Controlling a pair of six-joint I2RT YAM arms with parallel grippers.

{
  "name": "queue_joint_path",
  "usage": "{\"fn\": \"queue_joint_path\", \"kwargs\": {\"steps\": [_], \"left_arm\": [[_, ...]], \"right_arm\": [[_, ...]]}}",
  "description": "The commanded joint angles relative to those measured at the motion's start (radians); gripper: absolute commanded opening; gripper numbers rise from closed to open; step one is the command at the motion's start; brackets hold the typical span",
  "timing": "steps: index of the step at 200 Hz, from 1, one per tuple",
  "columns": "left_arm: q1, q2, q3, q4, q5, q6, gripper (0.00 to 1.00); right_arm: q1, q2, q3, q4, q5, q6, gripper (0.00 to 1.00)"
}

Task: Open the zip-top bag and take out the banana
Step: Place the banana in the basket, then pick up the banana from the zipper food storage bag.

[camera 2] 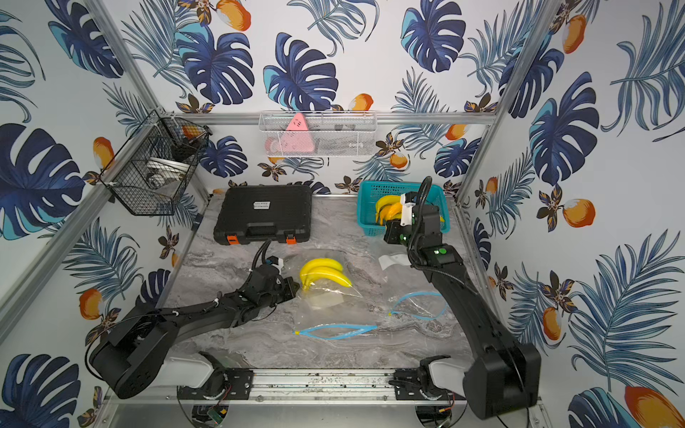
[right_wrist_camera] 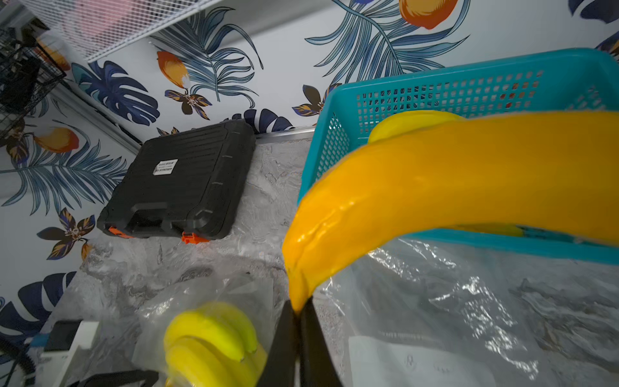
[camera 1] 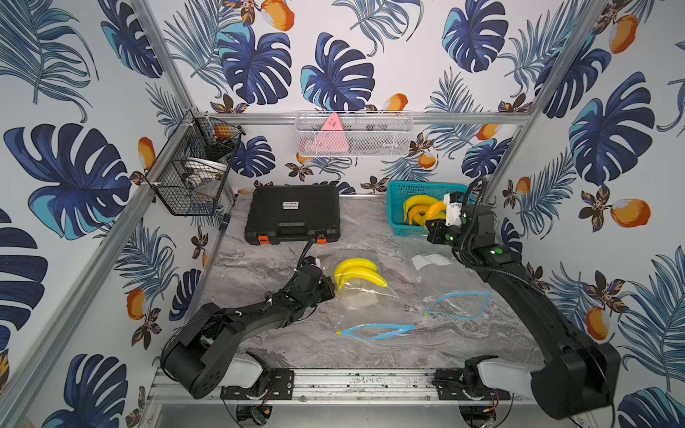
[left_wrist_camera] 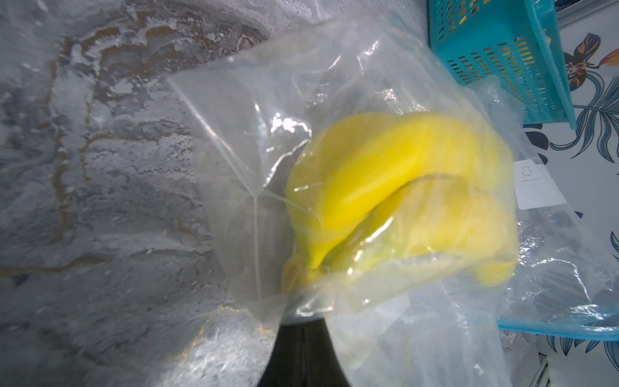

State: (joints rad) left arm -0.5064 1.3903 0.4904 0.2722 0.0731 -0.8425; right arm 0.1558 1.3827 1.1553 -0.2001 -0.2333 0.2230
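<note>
My right gripper holds the stem tip of the banana, which hangs at the basket's front side. I should move it outward and down onto the bananas in the teal basket (right_wrist_camera: pixel 412 122) next and release the stem tip there.
A clear zip-top bag (camera 1: pixel 365 311) lies mid-table, its blue zip mouth (camera 1: pixel 374 331) parted, with a yellow banana bunch (camera 1: pixel 357 274) (left_wrist_camera: pixel 402 201) inside at its far end. My left gripper (camera 1: pixel 330 289) (left_wrist_camera: pixel 303 321) is shut on the plastic at that bag's closed end, beside the bunch. My right gripper (camera 1: pixel 430 222) (right_wrist_camera: pixel 296 310) is shut on the stem tip of an orange-yellow banana (camera 1: pixel 434 210) (right_wrist_camera: pixel 452 187), holding it in the air at the front wall of the teal basket (camera 1: pixel 398 229). A second clear bag (camera 1: pixel 457 305) lies flat to the right, its mouth gaping.
The teal basket (camera 2: pixel 365 207) at the back right holds more bananas (camera 1: pixel 415 203). A black tool case (camera 1: pixel 293 215) lies at the back left. A black wire basket (camera 1: pixel 192 166) and a white mesh basket (camera 1: pixel 354 135) hang on the walls.
</note>
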Motion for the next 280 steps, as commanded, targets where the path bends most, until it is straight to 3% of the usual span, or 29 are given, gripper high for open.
{"fn": "queue_joint_path", "kwargs": {"steps": [1,22,57,74,83,110,120,159,175,207,231,254,280], "left_arm": [[0.000,0.022,0.023,0.013,0.011,0.005,0.00],[-0.001,0.044,0.025,0.037,0.017,-0.001,0.00],[-0.001,0.067,0.010,0.060,0.019,-0.018,0.00],[-0.001,0.053,-0.006,0.066,0.015,-0.030,0.00],[-0.001,0.038,-0.009,0.059,0.011,-0.028,0.00],[-0.001,0.009,-0.006,0.028,0.010,-0.018,0.00],[-0.001,0.005,-0.004,0.019,0.005,-0.012,0.00],[0.001,0.022,-0.006,0.024,0.006,-0.018,0.00],[0.003,0.037,-0.002,0.033,0.017,-0.025,0.00],[0.009,0.050,0.005,0.032,0.033,-0.025,0.00],[0.015,0.029,0.001,0.017,0.025,-0.017,0.00],[0.022,0.005,0.003,-0.005,0.019,-0.007,0.00],[0.026,-0.018,0.005,-0.023,0.015,-0.004,0.00]], "right_arm": [[-0.051,0.178,0.104,0.125,-0.197,-0.038,0.00],[-0.059,0.361,0.195,0.182,-0.184,-0.060,0.00],[-0.074,0.596,0.356,0.090,-0.190,-0.090,0.00],[-0.075,0.606,0.327,0.120,-0.197,-0.081,0.29],[-0.075,0.576,0.297,0.137,-0.179,-0.070,0.44],[-0.075,0.369,0.123,0.219,-0.158,-0.064,0.54],[-0.075,0.277,0.068,0.207,-0.142,-0.068,0.65],[-0.007,-0.140,-0.207,0.133,-0.166,-0.020,0.68],[0.116,-0.284,-0.302,0.069,-0.121,0.000,0.66],[0.540,-0.546,-0.492,-0.041,0.142,0.077,0.58],[0.755,-0.699,-0.620,-0.084,0.198,0.216,0.44],[1.035,-0.723,-0.695,-0.065,0.341,0.303,0.40],[1.336,-0.619,-0.708,0.015,0.587,0.355,0.39]]}}
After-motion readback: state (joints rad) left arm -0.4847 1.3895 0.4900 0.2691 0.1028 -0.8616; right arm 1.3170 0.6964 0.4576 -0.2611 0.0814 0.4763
